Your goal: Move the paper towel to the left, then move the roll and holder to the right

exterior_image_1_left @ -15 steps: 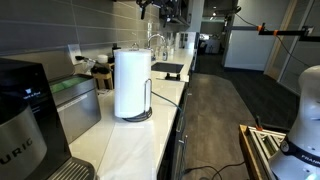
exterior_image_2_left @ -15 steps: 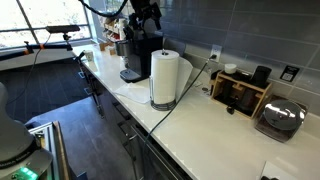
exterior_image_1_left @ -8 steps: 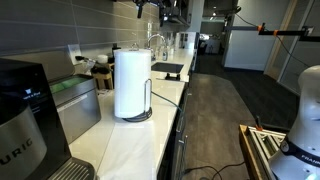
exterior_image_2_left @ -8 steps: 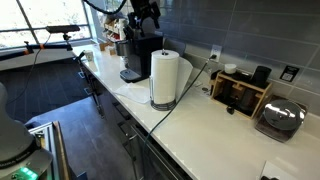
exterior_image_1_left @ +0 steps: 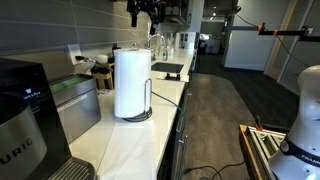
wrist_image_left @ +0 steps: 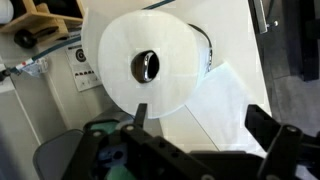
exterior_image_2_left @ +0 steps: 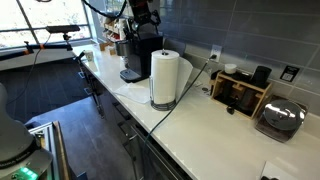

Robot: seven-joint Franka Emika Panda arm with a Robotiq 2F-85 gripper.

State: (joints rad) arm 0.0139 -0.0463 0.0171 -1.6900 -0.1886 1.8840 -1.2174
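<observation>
The roll's broad white top opens only at its middle, so the robot's gripper needs to move over the roll and come down onto the dark core (exterior_image_2_left: 165,53) (wrist_image_left: 146,67) there.
The roll and holder (exterior_image_1_left: 131,82) stand upright on the white counter in both exterior views (exterior_image_2_left: 163,77), a thick white cylinder on a dark round base with a thin wire arm. In the wrist view I look down on the roll's top (wrist_image_left: 120,45). The paper towel (wrist_image_left: 228,100), a flat white sheet, lies on the counter right beside the roll. I can make it out in the exterior views. My gripper (wrist_image_left: 203,125) is open and empty, high above the roll and sheet (exterior_image_1_left: 143,10) (exterior_image_2_left: 140,15).
A black coffee machine (exterior_image_2_left: 135,55) stands close beside the roll. It is near the camera in one exterior view. A wooden rack (exterior_image_2_left: 240,92) and an open steel bin (exterior_image_2_left: 280,118) sit further along. A sink with faucet (exterior_image_1_left: 156,45) and a small black stand on a white pad (exterior_image_1_left: 167,69) lie beyond the roll.
My gripper has shifted sideways high above the counter, toward a spot over the roll. The roll and holder have not moved.
</observation>
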